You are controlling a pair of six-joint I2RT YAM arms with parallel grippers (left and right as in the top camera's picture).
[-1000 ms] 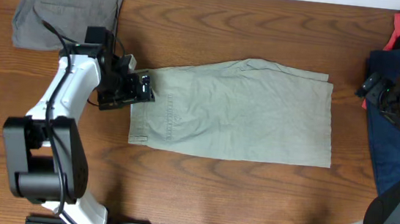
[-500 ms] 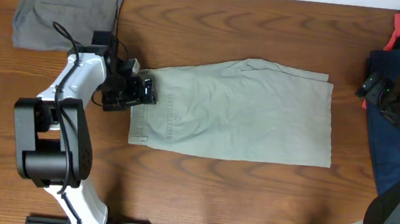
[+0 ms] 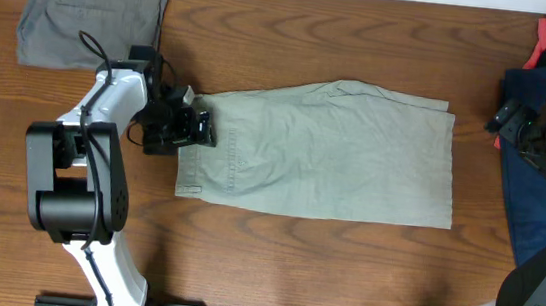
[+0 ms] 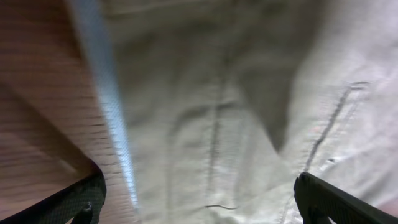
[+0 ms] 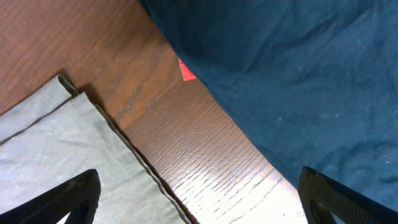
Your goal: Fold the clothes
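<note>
The waistband edge (image 3: 182, 159) (image 4: 138, 204) is already between my open fingers, so next my left gripper will lower, slide slightly to the right in the overhead view and close on it.
The pale khaki shorts (image 3: 323, 153) lie flat in the middle of the table, waistband to the left. My left gripper (image 3: 195, 127) is open at the waistband edge, low over the cloth; in the left wrist view its fingers (image 4: 199, 202) straddle the khaki fabric (image 4: 249, 93) and the table edge of it. My right gripper (image 3: 507, 117) is open and empty, hovering over bare wood between the shorts' right hem (image 5: 74, 155) and a navy garment (image 5: 298, 74).
Folded grey shorts (image 3: 91, 13) sit at the back left. A pile of navy (image 3: 530, 198), black and red (image 3: 536, 50) garments lies along the right edge. A red scrap (image 5: 186, 70) peeks from under the navy cloth.
My left gripper has come down over the waistband edge. The shorts and the right arm have not moved.
</note>
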